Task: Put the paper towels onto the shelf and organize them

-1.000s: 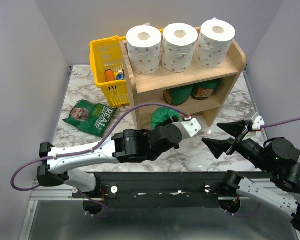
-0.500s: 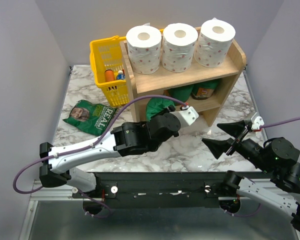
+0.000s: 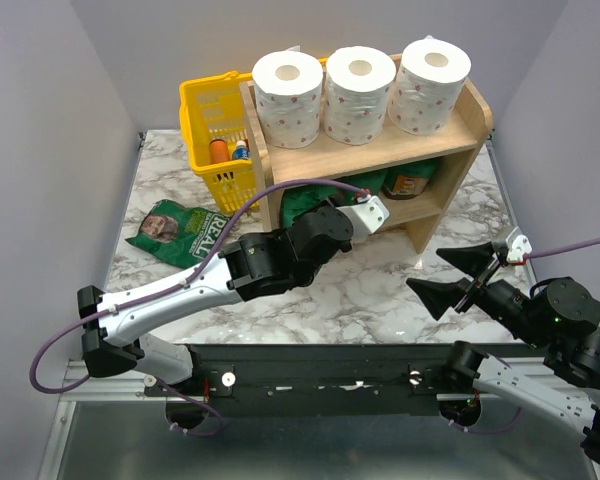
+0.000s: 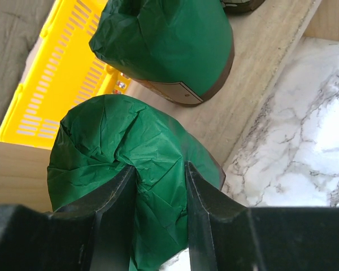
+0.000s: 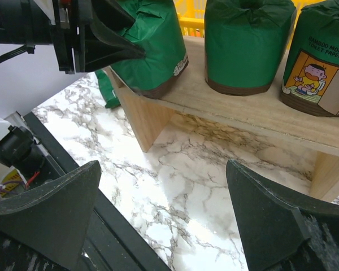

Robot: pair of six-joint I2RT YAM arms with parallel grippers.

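The base of the held roll sticks out over the lower level's near edge, so the left gripper will push the roll outward next, deeper onto the level beside the middle roll (image 5: 246, 45).
Three white dotted paper towels (image 3: 359, 80) stand on the top tier of the wooden shelf (image 3: 380, 150). My left gripper (image 3: 315, 212) is shut on the crumpled top of a green-wrapped roll (image 3: 298, 203) at the left end of the lower tier. In the left wrist view the fingers (image 4: 116, 192) pinch the wrap of this roll (image 4: 113, 141). A second green roll (image 4: 169, 45) stands behind it. The right wrist view shows the held roll (image 5: 152, 51), a middle roll (image 5: 246, 45) and a labelled one (image 5: 319, 62) on the lower board (image 5: 243, 107). My right gripper (image 3: 458, 272) is open and empty above the table.
A yellow basket (image 3: 212, 130) with small bottles stands against the shelf's left side. A flat green bag marked "REAL" (image 3: 180, 232) lies on the marble table in front of the basket. The black front rail (image 5: 73, 186) runs along the near edge.
My left gripper has carried the green roll from the air in front of the shelf onto the lower tier's left end. The right arm has barely moved.
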